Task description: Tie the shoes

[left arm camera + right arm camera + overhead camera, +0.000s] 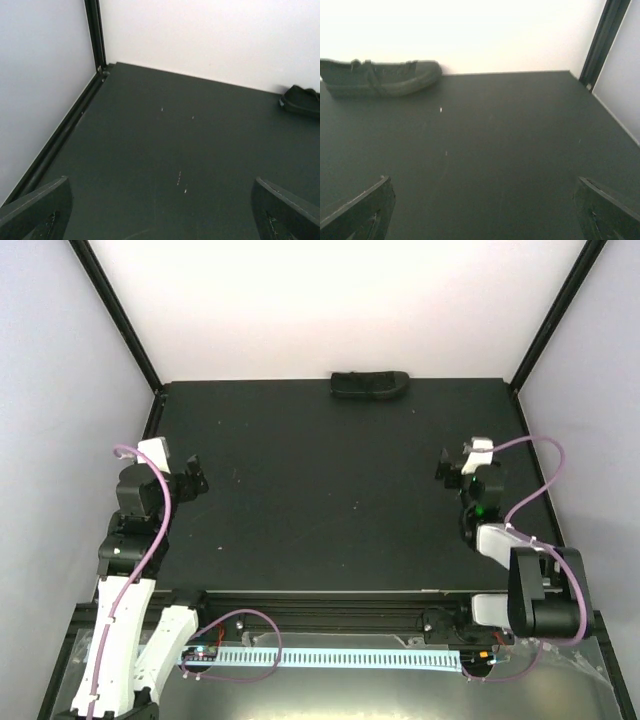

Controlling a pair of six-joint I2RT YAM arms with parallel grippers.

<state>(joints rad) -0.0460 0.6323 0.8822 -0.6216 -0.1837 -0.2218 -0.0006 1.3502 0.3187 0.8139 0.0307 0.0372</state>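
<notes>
The shoe's toe (pixel 400 383) (pixel 430 75) is outward of the right gripper and to its left in the top view, so the right gripper needs to reach outward next and turn onto it.
A small all-black shoe (pixel 369 385) lies on its sole at the far edge of the black table, against the back wall, toe pointing right. It shows at the upper left of the right wrist view (pixel 377 77) and its end at the right edge of the left wrist view (pixel 301 100). My left gripper (pixel 192 476) is open and empty at the table's left side. My right gripper (pixel 448 466) is open and empty at the right side. Both are far from the shoe. In each wrist view the fingertips (pixel 37 207) (pixel 362 210) stand wide apart.
The black table (pixel 330 500) is enclosed by white walls with black corner posts (pixel 115 315) (pixel 560 315). A rail with a perforated white strip (pixel 330 655) and cables runs along the near edge between the arm bases.
</notes>
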